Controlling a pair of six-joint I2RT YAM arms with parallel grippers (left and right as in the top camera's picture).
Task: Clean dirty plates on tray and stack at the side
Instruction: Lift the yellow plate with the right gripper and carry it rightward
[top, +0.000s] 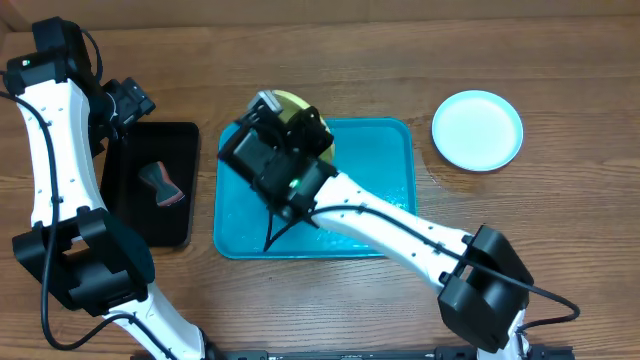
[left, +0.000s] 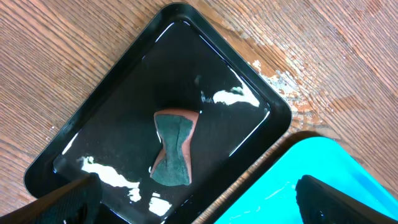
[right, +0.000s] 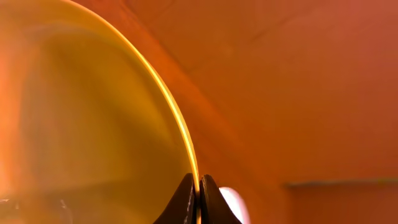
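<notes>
My right gripper swings to the right in the overhead view over the pale near-white plate (top: 478, 130) next, since it lies uncovered, and lowers the held plate to release.
My right gripper (right: 199, 186) is shut on the rim of a yellow-green plate (right: 93, 124). It holds the plate tilted up over the far edge of the turquoise tray (top: 380, 170). In the overhead view only a sliver of this plate (top: 290, 102) shows behind the wrist. A second, pale near-white plate (top: 478, 130) lies on the table to the right of the tray. My left gripper (left: 199, 208) hangs open above the black tray (left: 124, 81), with nothing between its fingers.
A small sponge (left: 173, 149), dark green on reddish brown, lies in the middle of the black tray (top: 150, 140), which sits just left of the turquoise tray (left: 273, 199). The right arm stretches across the turquoise tray from the front right.
</notes>
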